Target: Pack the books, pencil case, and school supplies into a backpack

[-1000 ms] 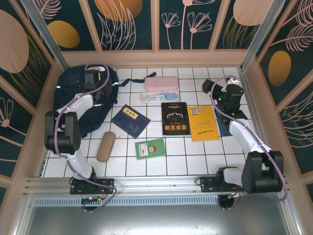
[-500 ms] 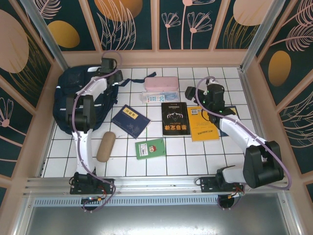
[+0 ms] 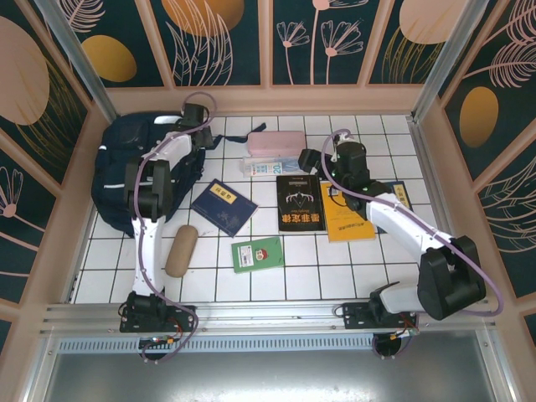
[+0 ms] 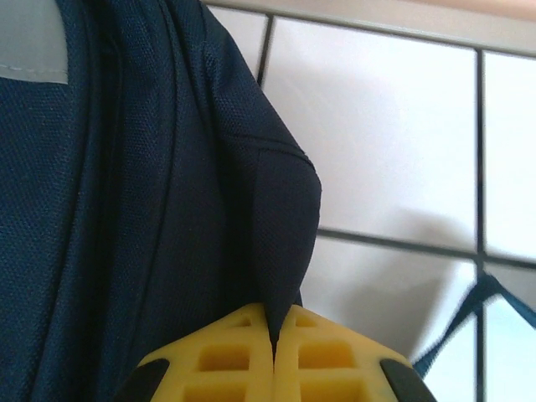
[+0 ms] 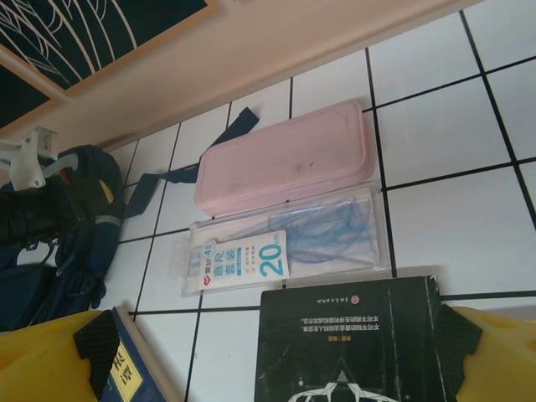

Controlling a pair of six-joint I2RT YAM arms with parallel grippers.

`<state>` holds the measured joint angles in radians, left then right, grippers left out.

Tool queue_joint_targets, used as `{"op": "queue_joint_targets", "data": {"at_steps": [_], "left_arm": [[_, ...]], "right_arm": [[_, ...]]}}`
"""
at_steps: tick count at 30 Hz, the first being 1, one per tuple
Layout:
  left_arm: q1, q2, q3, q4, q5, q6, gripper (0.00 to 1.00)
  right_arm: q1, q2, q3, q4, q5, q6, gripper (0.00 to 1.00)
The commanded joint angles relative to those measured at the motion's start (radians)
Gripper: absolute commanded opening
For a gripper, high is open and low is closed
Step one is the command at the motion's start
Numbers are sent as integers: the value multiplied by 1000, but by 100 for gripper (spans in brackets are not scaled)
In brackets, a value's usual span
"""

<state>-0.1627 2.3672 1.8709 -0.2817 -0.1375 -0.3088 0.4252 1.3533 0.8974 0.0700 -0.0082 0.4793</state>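
Observation:
The fabric fold goes across the tiles next, dragged by my left gripper toward the clear packet's label end and released there, since bare tiles separate backpack and packet.
The navy backpack lies at the back left. My left gripper is at its right edge, and its yellow fingers are shut on a fold of the backpack's fabric. A pink pencil case and the clear supplies packet lie mid-back. Navy, black, yellow and green books lie flat on the tiles. My right gripper hovers open above the black book, just short of the packet and the pencil case.
A tan oblong pouch lies near the front left, beside the left arm. A loose dark strap trails from the backpack toward the pencil case. Wooden walls enclose the tiled floor at the back and sides.
My left gripper moved from over the backpack to its right edge and shut on the fabric. The right arm swung left, from beside the yellow book to over the black book.

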Motion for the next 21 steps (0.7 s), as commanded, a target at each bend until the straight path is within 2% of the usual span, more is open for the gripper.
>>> {"op": "queue_joint_targets", "data": {"at_steps": [1,9,21], "left_arm": [[-56,-98,-111,28,126,-3,0],[-157,-220,-257,81,200,-14,0],[-292,-260,-272,73,230,-6,0]], "right_arm": [[18,13,31,8,0,18,99],[20,60,44,9,-55,42,99],[44,146,54,68,-132,86,99]]}}
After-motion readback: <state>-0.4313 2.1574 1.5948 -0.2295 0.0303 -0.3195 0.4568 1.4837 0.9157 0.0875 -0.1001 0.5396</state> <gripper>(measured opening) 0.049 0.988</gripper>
